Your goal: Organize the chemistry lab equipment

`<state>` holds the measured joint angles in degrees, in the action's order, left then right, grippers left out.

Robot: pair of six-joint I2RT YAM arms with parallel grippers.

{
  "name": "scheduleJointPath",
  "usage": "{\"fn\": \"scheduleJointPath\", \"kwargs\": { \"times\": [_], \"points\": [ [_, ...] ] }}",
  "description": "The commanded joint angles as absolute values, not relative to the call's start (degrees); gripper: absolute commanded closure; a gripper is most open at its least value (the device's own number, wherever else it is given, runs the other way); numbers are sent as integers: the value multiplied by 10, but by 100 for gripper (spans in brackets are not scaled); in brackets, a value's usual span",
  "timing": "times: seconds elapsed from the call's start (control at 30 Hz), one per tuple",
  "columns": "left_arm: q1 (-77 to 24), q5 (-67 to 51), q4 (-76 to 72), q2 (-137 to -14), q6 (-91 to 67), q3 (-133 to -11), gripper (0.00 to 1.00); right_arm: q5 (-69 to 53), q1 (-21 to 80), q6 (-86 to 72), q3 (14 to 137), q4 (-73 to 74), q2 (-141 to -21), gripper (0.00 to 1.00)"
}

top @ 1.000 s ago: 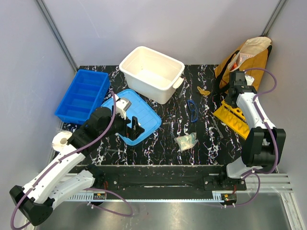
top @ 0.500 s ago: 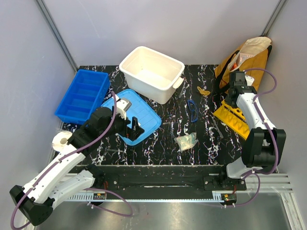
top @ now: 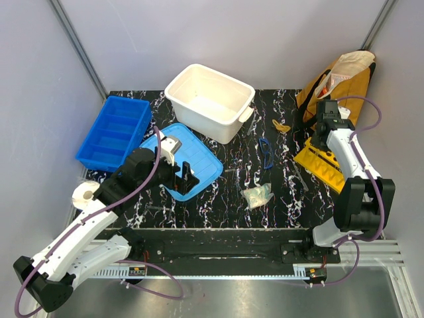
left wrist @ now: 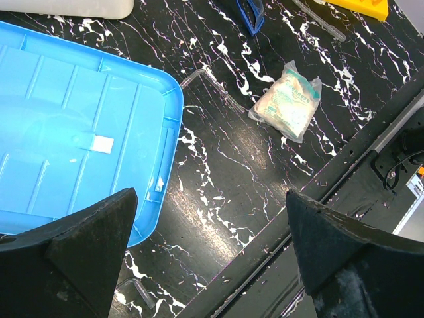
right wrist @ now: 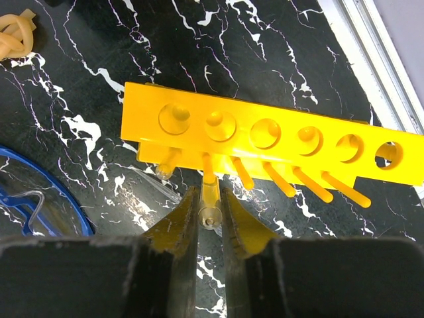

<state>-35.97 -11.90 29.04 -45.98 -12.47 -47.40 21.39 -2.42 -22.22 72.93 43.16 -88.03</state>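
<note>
The thin transparent tube is still higher than the neighbouring peg's tube, so my right gripper should lower it along the rack's peg [right wrist: 209,172] to seat it.
In the right wrist view my right gripper [right wrist: 209,199] is shut on a thin transparent tube [right wrist: 210,207] that sits over a peg of the yellow-orange rack [right wrist: 265,136]. A second tube [right wrist: 167,163] rests on the peg to its left. The blue-rimmed safety glasses [top: 265,151] lie left of the rack [top: 321,164]. The pale greenish-white wad [left wrist: 291,103] lies on the black table, ahead of my open left gripper [left wrist: 212,258], which holds nothing. A loose tube [left wrist: 205,81] lies by the lid's corner.
The white tub [top: 211,99] stands at the back centre, its blue lid [top: 182,159] flat under my left arm. A blue divided tray [top: 114,131] is at the far left, a yellow bag [top: 338,83] at the back right. Pale rubber bands [right wrist: 16,33] lie near the glasses.
</note>
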Motion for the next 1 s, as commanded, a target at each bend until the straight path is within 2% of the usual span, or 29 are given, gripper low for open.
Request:
{"fn": "scheduleJointPath", "kwargs": {
  "times": [0.0,0.33,0.77,0.97],
  "points": [
    [-362,-112,274,-456,-128,-475,1,214,-26,-214,708,404,-854,80],
    [-362,-51,291,-465,-168,-489,1,214,-26,-241,659,348,-867,78],
    [-360,156,341,-461,-282,-492,1,189,-26,-258,645,337,-857,59],
    [-344,235,413,-483,-322,-528,8,128,-25,-258,671,371,-797,55]
  ]
}}
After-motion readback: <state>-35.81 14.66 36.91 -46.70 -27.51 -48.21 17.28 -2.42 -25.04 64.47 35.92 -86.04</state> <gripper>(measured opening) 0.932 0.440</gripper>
